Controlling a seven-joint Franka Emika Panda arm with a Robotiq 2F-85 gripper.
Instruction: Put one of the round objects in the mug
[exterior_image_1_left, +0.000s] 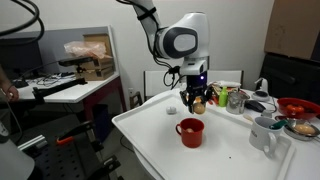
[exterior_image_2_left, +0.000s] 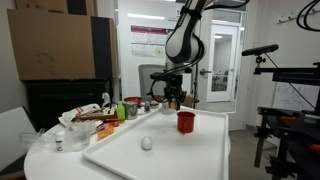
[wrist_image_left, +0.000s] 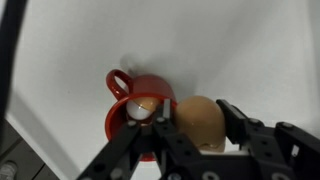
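Note:
The gripper shifts the tan round object to the left in the wrist view, over the mug's opening (exterior_image_1_left: 190, 124) (wrist_image_left: 138, 117), next and then opens.
My gripper (wrist_image_left: 195, 135) is shut on a tan round object (wrist_image_left: 200, 120), held between the two fingers above the white table. In both exterior views the gripper (exterior_image_1_left: 198, 101) (exterior_image_2_left: 172, 99) hangs just behind the red mug (exterior_image_1_left: 190, 131) (exterior_image_2_left: 185, 121). In the wrist view the red mug (wrist_image_left: 125, 118) stands upright right beside the held object, with its handle at the upper left. A pale round shape (wrist_image_left: 142, 107) shows inside its mouth. A small white ball (exterior_image_2_left: 146, 143) (exterior_image_1_left: 170, 111) lies loose on the table.
A taller white-grey mug (exterior_image_1_left: 263, 133) stands near the table's edge. A red bowl (exterior_image_1_left: 297, 105), bottles and food items (exterior_image_1_left: 232, 98) (exterior_image_2_left: 95, 115) crowd one end of the white table (exterior_image_1_left: 150, 135). A desk with boxes (exterior_image_1_left: 90, 60) stands beyond.

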